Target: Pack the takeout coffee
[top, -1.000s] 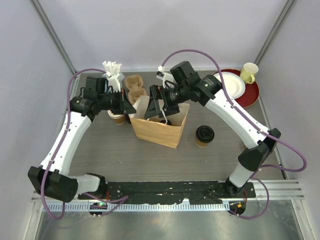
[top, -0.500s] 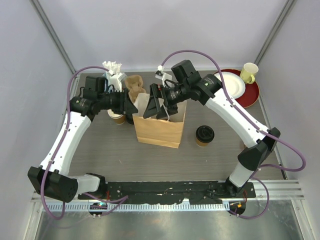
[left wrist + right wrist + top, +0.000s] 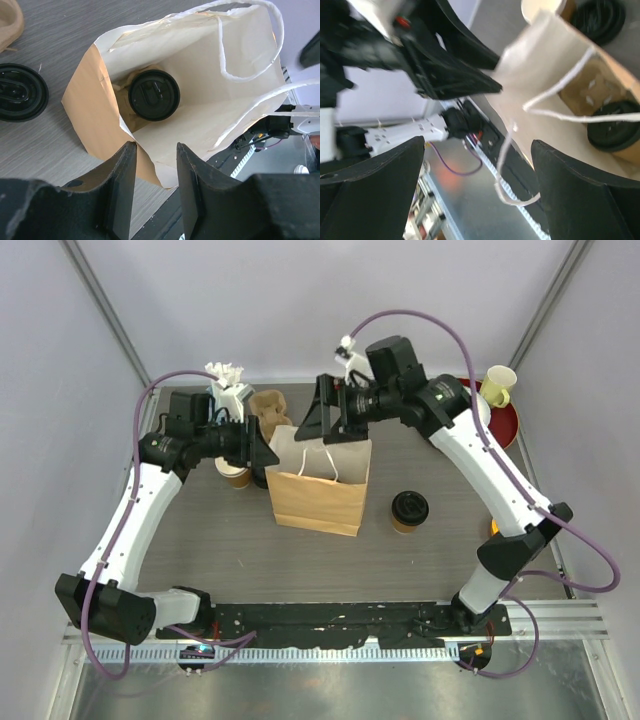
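Observation:
The second coffee stands below my right gripper, to its right in the top view, so the gripper will next move back and down onto the second coffee's lid rim [image 3: 424,505].
A brown paper bag [image 3: 320,490] stands open at mid-table. Inside it sits one takeout coffee with a black lid [image 3: 153,95], also seen in the right wrist view [image 3: 614,129]. A second coffee [image 3: 409,510] stands on the table right of the bag. A third [image 3: 234,474] stands by the bag's left side under my left arm, its lid [image 3: 20,91] showing. My left gripper [image 3: 262,453] is at the bag's left rim, its jaws [image 3: 156,147] apart with the paper edge loose just beyond them. My right gripper [image 3: 333,428] hovers over the bag's far rim, wide open [image 3: 479,150], a white string handle [image 3: 520,165] dangling between its fingers.
A pulp cup carrier [image 3: 268,408] and a cup of white straws [image 3: 228,382] stand behind the bag at left. At back right a red tray [image 3: 508,428] holds a white plate [image 3: 462,405] and a yellow mug [image 3: 498,385].
My left gripper has opened and let go of the bag's rim. My right gripper has lifted out of the bag and drawn back. The bag now stands straighter.

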`<state>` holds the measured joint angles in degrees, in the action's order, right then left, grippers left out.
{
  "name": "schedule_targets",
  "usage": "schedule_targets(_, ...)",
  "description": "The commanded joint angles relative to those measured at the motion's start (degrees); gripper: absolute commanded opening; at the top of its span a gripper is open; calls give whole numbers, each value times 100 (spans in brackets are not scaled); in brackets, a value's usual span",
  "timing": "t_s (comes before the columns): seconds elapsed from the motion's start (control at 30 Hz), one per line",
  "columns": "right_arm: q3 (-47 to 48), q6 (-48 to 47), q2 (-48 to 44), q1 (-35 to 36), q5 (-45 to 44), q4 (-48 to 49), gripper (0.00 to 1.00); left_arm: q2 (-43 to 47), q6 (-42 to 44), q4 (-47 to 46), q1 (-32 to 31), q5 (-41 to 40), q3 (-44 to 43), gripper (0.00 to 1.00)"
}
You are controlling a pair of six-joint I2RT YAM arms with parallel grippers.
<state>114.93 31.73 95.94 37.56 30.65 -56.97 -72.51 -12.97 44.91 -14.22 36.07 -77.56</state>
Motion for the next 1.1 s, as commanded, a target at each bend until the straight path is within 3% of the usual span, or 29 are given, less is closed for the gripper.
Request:
schedule_targets(0.0,557,614,-400,-179,-288,923,93,62,-39,-359,33,128,-242,41)
schedule_targets(0.17,48,993,-1093,-756,-1112,1013,93,88,-48,-412,33,23,-295,44)
schedule_targets(0.23,-549,1300,-1480,-1161,-2078,829,93,114,-21,-412,24,-30,-312,45)
schedule_targets(0.33,-1087,1704,-2070,-1892,-3036,-30,93,132,-21,-421,33,-127,-321,45)
schedule_targets(0.43,-1043,2230,-1966,-1954,-4212,-1839,93,176,-12,-386,33,-206,-321,46)
schedule_targets(0.5,-1157,2530,-1773,-1963,-4497,-2887,91,193,-4,-360,33,-224,-321,46)
schedule_targets(0.7,-2043,3409,-1790,-1954,-4340,-2943,66,272,23,-316,33,-250,-295,46)
schedule_targets(1.0,-3485,4429,-2026,-1963,-3839,-2820,61,509,119,-386,24,-364,-58,46)
schedule_targets(1.07,-3941,4596,-2149,-1963,-3690,-2776,55,545,76,-430,24,-382,39,46)
